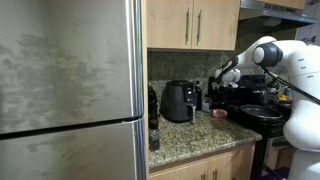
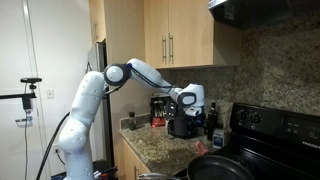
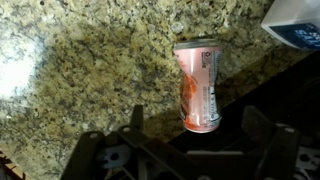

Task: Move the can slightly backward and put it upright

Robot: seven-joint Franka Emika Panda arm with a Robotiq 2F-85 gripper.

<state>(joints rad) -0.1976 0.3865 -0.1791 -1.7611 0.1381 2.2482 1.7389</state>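
Note:
I should lower my open gripper onto the can's near end (image 3: 203, 115), because my fingers are already on both sides of that end but are still above it.
The can (image 3: 198, 84) is a small pinkish-red cylinder lying on its side on the speckled granite counter (image 3: 80, 70), close to the counter's edge by the black stove. It also shows as a small pink spot in an exterior view (image 1: 220, 115). My gripper (image 3: 193, 112) is open and hovers above the can, one finger on each side of its near end, apart from it. The gripper also shows in both exterior views (image 1: 222, 78) (image 2: 186, 99), held above the counter. The can is also visible in the exterior view that shows the arm from behind.
A black air fryer (image 1: 180, 101) (image 2: 183, 126) stands on the counter beside the can. A steel fridge (image 1: 70, 90) fills one side. The stove with a dark pan (image 1: 262, 112) (image 2: 215, 167) borders the counter. A white carton corner (image 3: 296, 24) is nearby. Cabinets hang overhead.

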